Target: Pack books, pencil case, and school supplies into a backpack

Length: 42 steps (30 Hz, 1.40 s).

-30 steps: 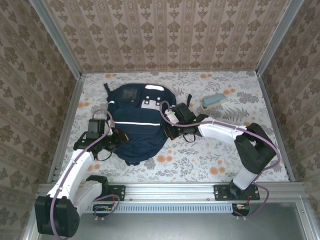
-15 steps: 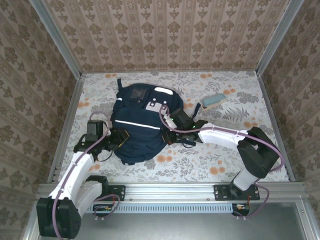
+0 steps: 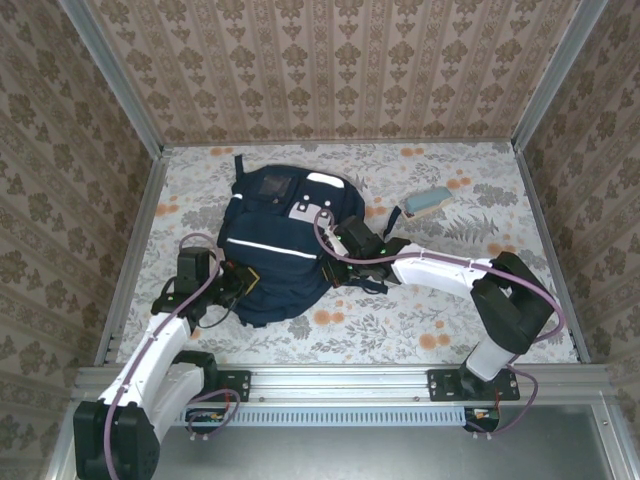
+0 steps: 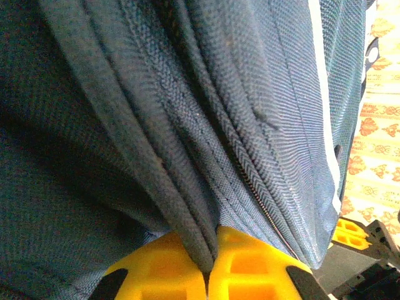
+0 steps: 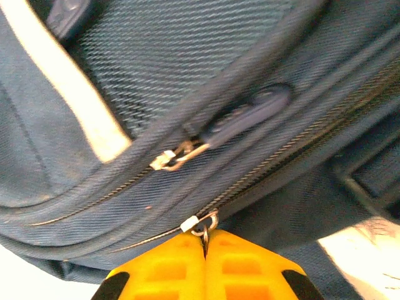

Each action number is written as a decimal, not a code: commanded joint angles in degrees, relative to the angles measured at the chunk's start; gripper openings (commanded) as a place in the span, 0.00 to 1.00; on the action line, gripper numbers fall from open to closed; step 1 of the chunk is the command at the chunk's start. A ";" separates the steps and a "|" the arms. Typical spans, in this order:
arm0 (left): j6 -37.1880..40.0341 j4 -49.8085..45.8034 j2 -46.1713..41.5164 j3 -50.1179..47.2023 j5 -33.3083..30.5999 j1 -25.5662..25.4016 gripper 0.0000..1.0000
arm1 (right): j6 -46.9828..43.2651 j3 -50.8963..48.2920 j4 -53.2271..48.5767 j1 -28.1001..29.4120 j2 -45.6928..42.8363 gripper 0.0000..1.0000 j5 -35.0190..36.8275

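Observation:
The lower zipper's track runs on outward past the held slider, so the right gripper will move outward along it and release the metal zipper pull.
The navy backpack with its white stripes lies flat in the middle of the table. My left gripper is at the bag's near-left edge, and in the left wrist view that gripper is shut on a fold of the backpack fabric beside a zipper line. My right gripper is at the bag's right side; in the right wrist view this gripper is shut on the metal zipper pull of the lower zipper. The light-blue pencil case lies apart at the back right. The books are out of view.
A second zipper slider sits on the upper zipper track just above the held pull. A dark strap trails from the bag's far end. Metal frame rails and patterned walls close in the floral tabletop.
The backpack has shifted and turned slightly toward the right. My left gripper opened briefly and closed again on the bag's edge. The right gripper moved a little left with the zipper pull.

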 commanded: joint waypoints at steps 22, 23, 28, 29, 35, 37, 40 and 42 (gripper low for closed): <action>7.48 -9.65 -1.62 2.36 2.03 -0.43 0.00 | 6.74 14.34 -13.07 -12.97 6.04 0.00 17.48; 7.56 -9.56 -1.51 2.40 2.16 -0.43 0.00 | 7.35 14.65 -13.21 -13.23 6.11 0.00 17.90; 7.57 -9.31 -1.46 2.44 2.62 -0.48 0.00 | 8.48 17.52 -14.87 -13.71 8.01 0.00 17.76; 7.93 -9.05 -1.28 2.52 3.16 -0.44 0.00 | 9.01 17.82 -15.37 -13.80 8.48 0.00 17.39; 14.01 -13.54 1.85 6.87 4.35 -0.52 0.35 | 8.03 14.56 -15.84 -14.39 8.05 0.00 10.45; 17.08 -16.99 2.66 9.92 2.82 -0.61 0.47 | 7.43 13.97 -15.79 -14.90 7.38 0.00 8.91; 21.37 -21.65 4.04 14.70 -0.73 -0.72 0.54 | 6.71 13.94 -15.53 -15.87 7.15 0.00 7.16; 23.75 -22.93 5.78 17.53 -1.87 -1.04 0.55 | 6.60 14.89 -16.04 -16.91 7.69 0.10 5.78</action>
